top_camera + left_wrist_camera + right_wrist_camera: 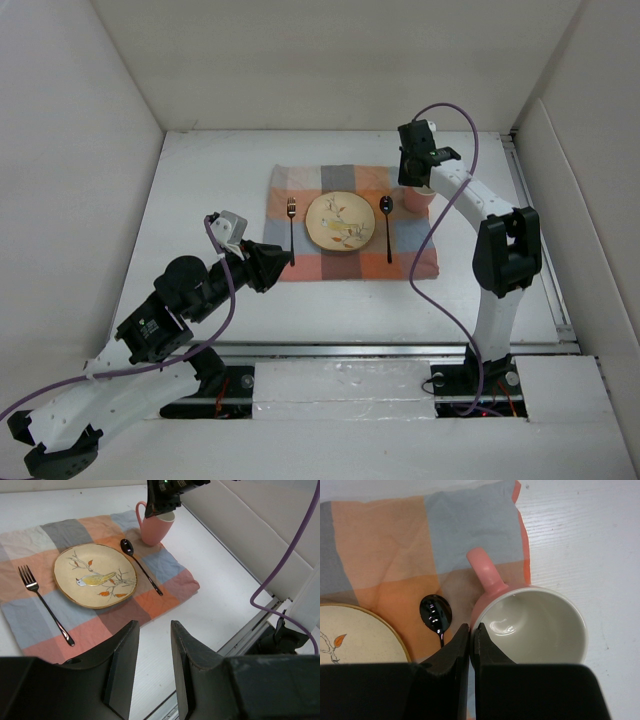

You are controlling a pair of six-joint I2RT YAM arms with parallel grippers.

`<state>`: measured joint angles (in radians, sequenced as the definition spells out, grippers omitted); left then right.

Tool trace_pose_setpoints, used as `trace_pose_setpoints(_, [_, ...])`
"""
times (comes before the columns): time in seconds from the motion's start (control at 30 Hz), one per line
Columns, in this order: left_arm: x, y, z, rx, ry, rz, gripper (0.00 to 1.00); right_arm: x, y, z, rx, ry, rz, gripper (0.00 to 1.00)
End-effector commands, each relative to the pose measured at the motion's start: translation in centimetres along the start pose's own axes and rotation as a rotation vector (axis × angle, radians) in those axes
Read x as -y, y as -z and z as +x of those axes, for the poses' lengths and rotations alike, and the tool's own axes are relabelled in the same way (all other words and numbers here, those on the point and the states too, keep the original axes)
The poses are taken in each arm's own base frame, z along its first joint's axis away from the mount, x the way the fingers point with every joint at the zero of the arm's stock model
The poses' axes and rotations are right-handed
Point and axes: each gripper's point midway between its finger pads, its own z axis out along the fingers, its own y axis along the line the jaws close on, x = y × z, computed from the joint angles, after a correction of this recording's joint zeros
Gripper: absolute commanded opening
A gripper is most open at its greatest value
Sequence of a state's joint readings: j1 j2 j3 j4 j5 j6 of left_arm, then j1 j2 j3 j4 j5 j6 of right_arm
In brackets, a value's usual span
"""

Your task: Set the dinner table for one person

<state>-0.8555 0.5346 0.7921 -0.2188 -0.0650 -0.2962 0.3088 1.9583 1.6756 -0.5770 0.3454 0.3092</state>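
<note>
The right gripper will next carry the mug (pixel 420 199) outward and to the left in the top view onto the far gray corner of the mat, because the mug hangs over the mat's edge.
On the white dinner table (pixel 200 200) lies a checked placemat (pixel 300 190). On it are a cream bird plate (pixel 340 221), a dark fork (pixel 292 230) to its left and a dark spoon (pixel 387 225) to its right. A pink mug (pixel 420 199) is at the mat's far right corner. My right gripper (pixel 471 628) is shut on the mug's rim (pixel 535 625), beside its handle, one finger inside and one outside. My left gripper (pixel 154 625) is open and empty, above bare table just in front of the mat's near left edge.
White walls enclose the table on three sides. A metal rail (pixel 400 348) runs along the near edge. The right arm's purple cable (pixel 440 290) hangs over the table right of the mat. The spoon's bowl (pixel 435 612) lies just left of the mug.
</note>
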Motion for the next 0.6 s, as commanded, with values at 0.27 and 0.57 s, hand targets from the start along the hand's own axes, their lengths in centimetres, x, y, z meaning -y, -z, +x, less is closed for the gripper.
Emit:
trace_pose_setpoints(0.27, [0.0, -0.4, -0.8, 0.036, -0.008, -0.002, 0.29, -1.9, 4.6, -6.0, 0.179, 0.015, -0.016, 0.00])
trace_pose_setpoints(0.57, [-0.1, -0.5, -0.7, 0.032, -0.007, -0.008, 0.29, -2.2, 1.2, -4.4, 0.151, 0.026, -0.027, 0.00])
